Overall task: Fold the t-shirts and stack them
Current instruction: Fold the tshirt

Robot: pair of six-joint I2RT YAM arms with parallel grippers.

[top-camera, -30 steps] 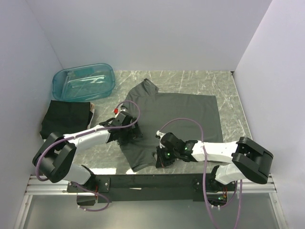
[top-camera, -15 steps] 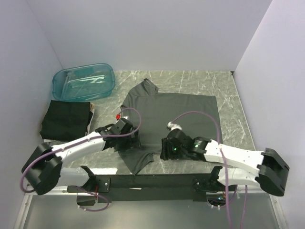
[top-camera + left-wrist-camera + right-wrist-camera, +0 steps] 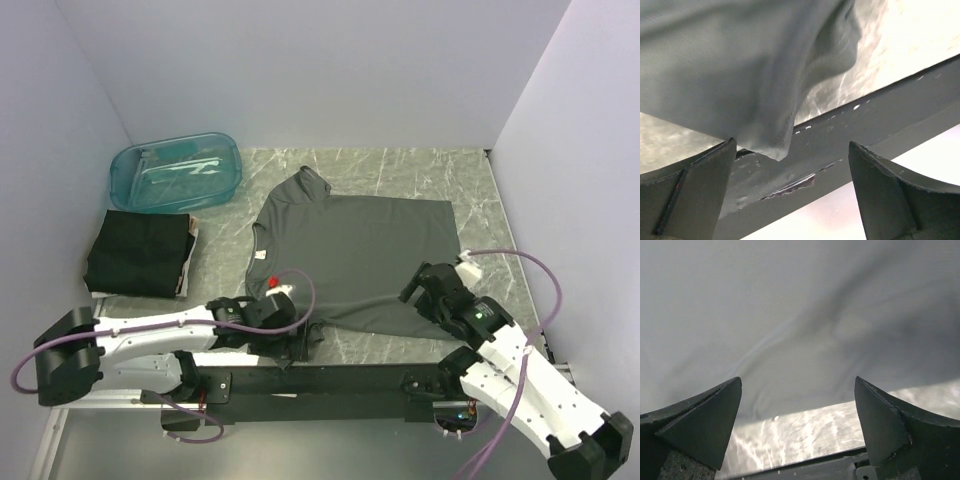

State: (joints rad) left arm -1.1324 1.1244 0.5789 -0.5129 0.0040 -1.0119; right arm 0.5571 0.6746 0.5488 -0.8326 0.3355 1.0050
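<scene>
The shirt's near corner hangs ungripped between my open fingers, so I should next lower my left gripper a little onto the shirt's drooping tip point(image 3: 775, 148) and close on the fold.
A dark grey t-shirt point(image 3: 350, 250) lies spread flat in the middle of the marble table, neck toward the left. My left gripper point(image 3: 302, 342) stands open at the shirt's near-left corner. In the left wrist view that corner point(image 3: 770, 145) droops over the table's front edge, between the jaws but not gripped by my left gripper point(image 3: 792, 167). My right gripper point(image 3: 420, 288) is open beside the shirt's near-right hem. In the right wrist view the hem point(image 3: 800, 340) lies just ahead of the open right gripper point(image 3: 797, 407), with bare marble between the fingers. A folded dark t-shirt point(image 3: 140, 252) rests at the left.
A translucent teal tub point(image 3: 175, 170) sits at the far left corner. The black front rail point(image 3: 330, 380) runs along the near edge, also seen as a dark bar point(image 3: 865, 115) in the left wrist view. White walls close in three sides.
The right gripper has opened, let go of the shirt and swung right. The left arm has drawn back to the near edge. The shirt's near flap now lies flatter and wider.
</scene>
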